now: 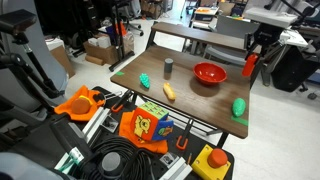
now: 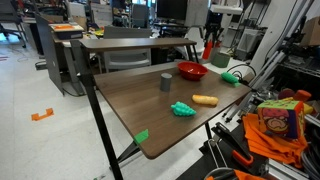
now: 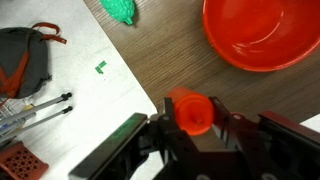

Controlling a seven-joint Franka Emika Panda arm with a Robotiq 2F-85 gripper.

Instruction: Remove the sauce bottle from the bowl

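My gripper lowers the sauce bottle [image 1: 250,68] next and shifts it from the table's edge over the empty wood beside the red bowl.
My gripper [image 3: 190,128] is shut on the sauce bottle [image 3: 190,110], a slim red bottle seen top-on between the fingers in the wrist view. In both exterior views the gripper [image 1: 255,52] [image 2: 210,36] holds the bottle [image 1: 250,68] [image 2: 208,51] in the air, beside and above the red bowl [image 1: 210,73] [image 2: 192,70], past the table's edge. The bowl [image 3: 262,35] is glossy, shallow and empty, and stands on the wooden table [image 1: 200,100].
On the table stand a grey cylinder cup [image 1: 168,67] [image 2: 165,82], a yellow-orange oblong thing [image 1: 169,92] [image 2: 205,100], a teal-green item [image 1: 145,80] [image 2: 182,109] and a green item [image 1: 239,107] [image 3: 120,8]. Cables, bags and tools lie on the floor beside the table.
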